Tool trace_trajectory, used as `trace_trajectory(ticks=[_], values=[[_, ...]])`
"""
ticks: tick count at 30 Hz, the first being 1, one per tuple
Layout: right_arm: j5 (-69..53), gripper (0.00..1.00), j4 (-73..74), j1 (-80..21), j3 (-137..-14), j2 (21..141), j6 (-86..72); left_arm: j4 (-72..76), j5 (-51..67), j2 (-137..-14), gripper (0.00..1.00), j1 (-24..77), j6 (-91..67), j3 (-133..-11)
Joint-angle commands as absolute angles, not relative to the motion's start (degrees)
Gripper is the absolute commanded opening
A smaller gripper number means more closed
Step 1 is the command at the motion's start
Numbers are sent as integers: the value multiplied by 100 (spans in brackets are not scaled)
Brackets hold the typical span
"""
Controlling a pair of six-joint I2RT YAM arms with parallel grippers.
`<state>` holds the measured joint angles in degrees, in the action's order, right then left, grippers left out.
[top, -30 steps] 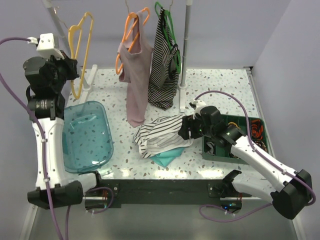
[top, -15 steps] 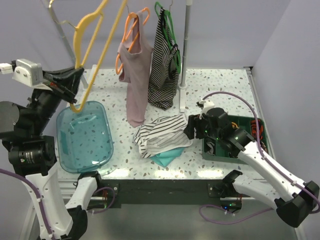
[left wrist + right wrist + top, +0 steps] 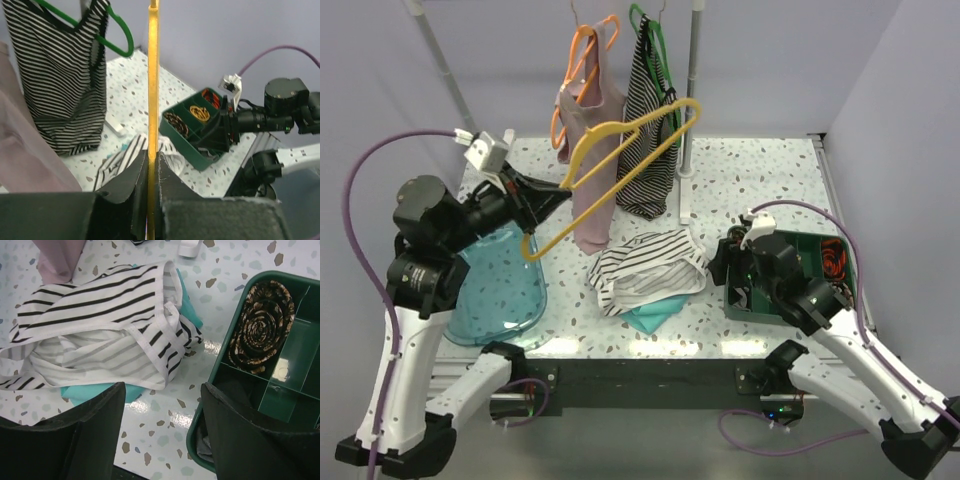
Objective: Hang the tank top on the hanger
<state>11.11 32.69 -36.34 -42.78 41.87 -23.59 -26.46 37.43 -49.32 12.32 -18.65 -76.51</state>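
My right gripper moves down and left in the top view onto the corner of the tank top's white hem beside the tray (image 3: 164, 374) next, as that corner points toward its open fingers.
The tank top (image 3: 645, 268), white with thin black stripes, lies crumpled on the table's middle, over a teal cloth; it also shows in the right wrist view (image 3: 100, 335). My left gripper (image 3: 558, 195) is shut on the yellow hanger (image 3: 625, 160) and holds it in the air, tilted, in front of the hanging clothes. In the left wrist view the hanger's bar (image 3: 152, 90) runs up between the closed fingers (image 3: 125, 185). My right gripper (image 3: 725, 270) is open and empty, just right of the tank top, over the table and the green tray's edge.
A pink top on an orange hanger (image 3: 582, 70) and a dark striped top on a green hanger (image 3: 650, 40) hang from the back rail. A clear teal bin (image 3: 495, 275) stands left. A green compartment tray (image 3: 835, 275) stands right. A white post (image 3: 690, 100) rises at the back.
My left arm has taken the yellow hanger off the left rail and swung it down and right, over the table. My right gripper has drawn back slightly to the right of the tank top.
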Motion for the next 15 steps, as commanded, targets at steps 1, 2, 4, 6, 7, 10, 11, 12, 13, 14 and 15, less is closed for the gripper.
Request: trace_trajectory(ticks=[1,2,4,6,7,10,11,12,13,14,15], values=[[1222,65,3129,-3639,-4052,4157,-2584,-3128,2693,-4948,0,2073,-1284,-7401],[1161,65,3024,-3639,-4034,4175,-2584,-3216,2533,-4940,0,2222,-1170,-7366],[986,64,2866,-3639,-3920,4297,-2549,-3418,2217,-4913,0,2557,-1090,-7226],[879,63,2664,-3639,-3850,4586,-2505,-3567,2040,-4843,0,2767,-1011,-7094],[757,62,2567,-3647,-3850,4727,-2487,-3603,1830,-4817,0,2847,-993,-7058],[633,59,2339,-3718,-3832,5201,-2391,-3700,1347,-4702,0,3137,-923,-6847],[633,58,2294,-3744,-3832,5316,-2373,-3735,1240,-4685,0,3320,-897,-6794],[642,57,2250,-3788,-3841,5430,-2347,-3761,1100,-4693,0,3418,-879,-6733],[668,57,2180,-3814,-3850,5588,-2347,-3805,838,-4702,0,3489,-870,-6715],[764,56,2127,-3832,-3850,5668,-2338,-3840,748,-4685,0,3585,-870,-6697],[808,56,2083,-3867,-3841,5721,-2347,-3841,712,-4667,0,3603,-870,-6645]])
